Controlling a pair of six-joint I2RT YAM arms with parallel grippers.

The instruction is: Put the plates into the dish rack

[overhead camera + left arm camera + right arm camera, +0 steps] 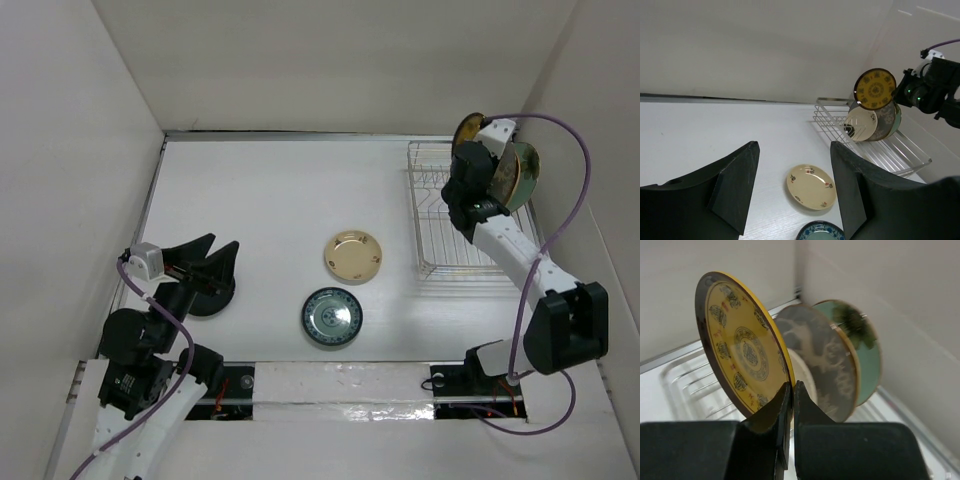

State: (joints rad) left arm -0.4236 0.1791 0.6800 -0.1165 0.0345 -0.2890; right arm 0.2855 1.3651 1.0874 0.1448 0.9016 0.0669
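Some wire slots are still empty (pixel 437 170) (pixel 724 407), so my right gripper should next move down toward the rack and bring the yellow patterned plate down upright beside the standing cream plate.
My right gripper (pixel 792 387) is shut on the lower rim of a yellow patterned plate (pixel 740 355), holding it upright over the far end of the dish rack (pixel 440 225). Standing in the rack behind it are a cream plate (pixel 860 125), a grey deer plate (pixel 832 367) and a pale green plate (pixel 867 357). My left gripper (pixel 792 145) is open and holds nothing. Ahead of it on the table lie a cream plate (pixel 811 186) and a blue-green patterned plate (pixel 331 317). A black plate (pixel 212 298) lies flat just under the left gripper (pixel 224 241).
White walls close in the table on the left, back and right, and the rack (pixel 890 150) stands against the right wall. The right arm's purple cable (pixel 570 190) loops beside the rack. A white strip (pixel 340 382) runs along the near edge between the arm bases.
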